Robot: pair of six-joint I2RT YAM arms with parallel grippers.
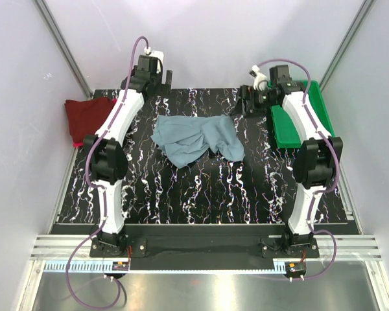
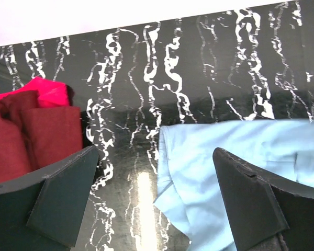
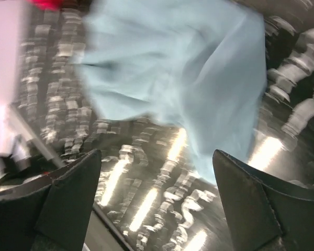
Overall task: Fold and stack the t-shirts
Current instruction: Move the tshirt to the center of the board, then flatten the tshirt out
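Note:
My right gripper lowers across onto the grey-blue t-shirt's crumpled fold (image 1: 208, 131) (image 3: 184, 97) next, since that bunched cloth lies below it and to its left in the top view.
The grey-blue t-shirt (image 1: 198, 137) lies crumpled and unfolded in the middle of the black marbled table; it also shows in the left wrist view (image 2: 240, 151) and, blurred, in the right wrist view (image 3: 183, 68). The maroon t-shirt (image 1: 87, 116) lies folded at the table's far left edge, with the bright red t-shirt (image 2: 47, 89) peeking out beneath it (image 2: 26, 136). My left gripper (image 1: 163, 76) is open and empty, raised at the back left (image 2: 157, 204). My right gripper (image 1: 247, 102) is open and empty, raised at the back right, apart from the cloth (image 3: 157, 204).
A green plastic tray (image 1: 299, 126) stands at the table's right edge, partly under my right arm. White walls and metal frame posts close in the back and sides. The table's far edge (image 3: 68, 172) runs close under the right gripper.

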